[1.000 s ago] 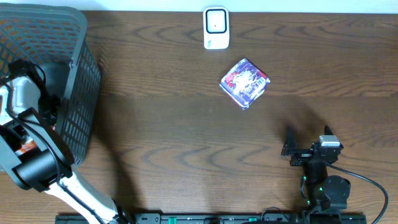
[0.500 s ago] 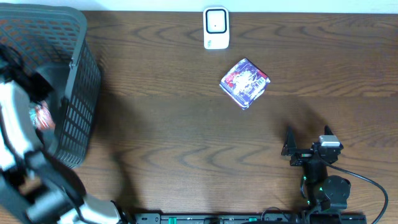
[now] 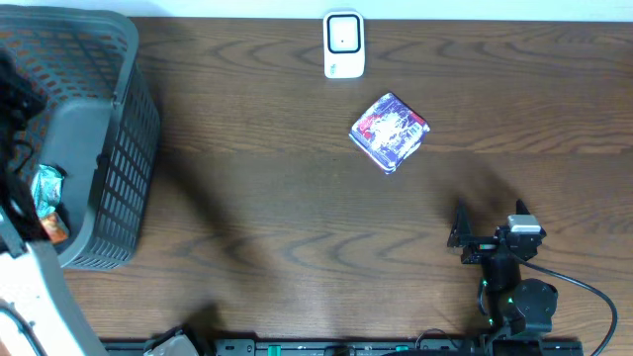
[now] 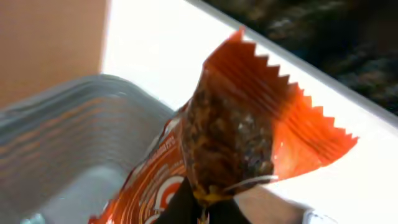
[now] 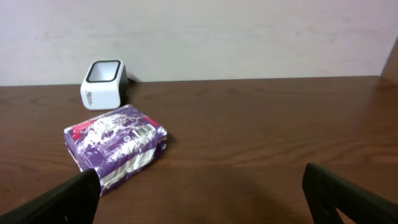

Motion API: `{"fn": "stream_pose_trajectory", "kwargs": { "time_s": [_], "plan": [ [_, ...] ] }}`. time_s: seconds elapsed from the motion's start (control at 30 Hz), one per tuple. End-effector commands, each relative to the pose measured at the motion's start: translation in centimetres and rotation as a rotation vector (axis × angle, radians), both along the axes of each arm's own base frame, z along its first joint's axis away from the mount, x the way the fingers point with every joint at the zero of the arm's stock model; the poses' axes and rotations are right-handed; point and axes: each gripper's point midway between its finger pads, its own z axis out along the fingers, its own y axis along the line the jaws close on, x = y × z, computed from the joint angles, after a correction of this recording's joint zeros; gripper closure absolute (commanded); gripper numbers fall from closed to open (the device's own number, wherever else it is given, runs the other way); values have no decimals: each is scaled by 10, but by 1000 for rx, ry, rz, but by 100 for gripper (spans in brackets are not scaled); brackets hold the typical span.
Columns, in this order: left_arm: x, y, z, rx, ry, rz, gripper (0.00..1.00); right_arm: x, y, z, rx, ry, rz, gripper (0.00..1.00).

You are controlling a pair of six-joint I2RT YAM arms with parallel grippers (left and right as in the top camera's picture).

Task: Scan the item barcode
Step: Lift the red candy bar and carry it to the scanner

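I will next swing my left gripper from above the basket [image 4: 68,143] toward the bare table before the scanner, beside the purple-and-white packet. Then I will move it down to release.
My left gripper [image 4: 202,210] is shut on the lower end of the item, an orange crinkled snack packet [image 4: 239,134] with a zigzag edge. It holds the packet up above the grey basket [image 4: 68,143]. In the overhead view only the white left arm [image 3: 25,282] shows at the left edge; its gripper cannot be made out there. The white barcode scanner [image 3: 344,44] [image 5: 104,83] stands at the table's far edge. My right gripper [image 3: 491,222] [image 5: 202,199] rests open near the front right, nothing between its fingers.
A purple-and-white packet [image 3: 389,132] [image 5: 116,144] lies on the brown table just in front of the scanner. The grey mesh basket [image 3: 119,148] stands at the left end, with a teal wrapper [image 3: 47,186] and an orange one [image 3: 54,229] showing inside.
My left arm has risen out of the basket and swung toward the left edge. The right arm, the scanner and the purple packet have not moved.
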Motion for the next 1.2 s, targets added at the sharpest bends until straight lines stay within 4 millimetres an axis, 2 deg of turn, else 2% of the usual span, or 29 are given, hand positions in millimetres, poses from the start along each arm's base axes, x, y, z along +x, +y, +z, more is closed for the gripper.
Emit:
{"fn": "stream_pose_trajectory", "kwargs": {
  "time_s": [0.0,0.1,0.23,0.4,0.63,0.73,0.9,0.97,1.0,1.07,1.17],
  "plan": [
    [-1,-69,31,-147,-107,-254,93,0,-1,-1,-11,3,-5,1],
    [4,-117,33,-223,-101,-379,92,0,-1,-1,-11,3,-5,1],
    [17,-184,18,-254,-34,-548,93,0,-1,-1,-11,3,-5,1],
    [41,-248,-31,-261,128,-569,93,0,-1,-1,-11,3,-5,1],
    [65,-340,-130,-292,405,-540,93,0,-1,-1,-11,3,-5,1],
    [71,-366,-176,-275,502,-500,93,0,-1,-1,-11,3,-5,1],
    [77,-393,-251,-320,659,-396,93,0,-1,-1,-11,3,-5,1],
    [78,-400,-272,-369,703,-353,93,0,-1,-1,-11,3,-5,1],
    [79,-405,-280,-380,716,-352,88,0,-1,-1,-11,3,-5,1],
    [81,-413,-293,-381,733,-368,63,0,-1,-1,-11,3,-5,1],
    [82,-420,-301,-388,749,-393,59,0,-1,-1,-11,3,-5,1]
  ]
}}
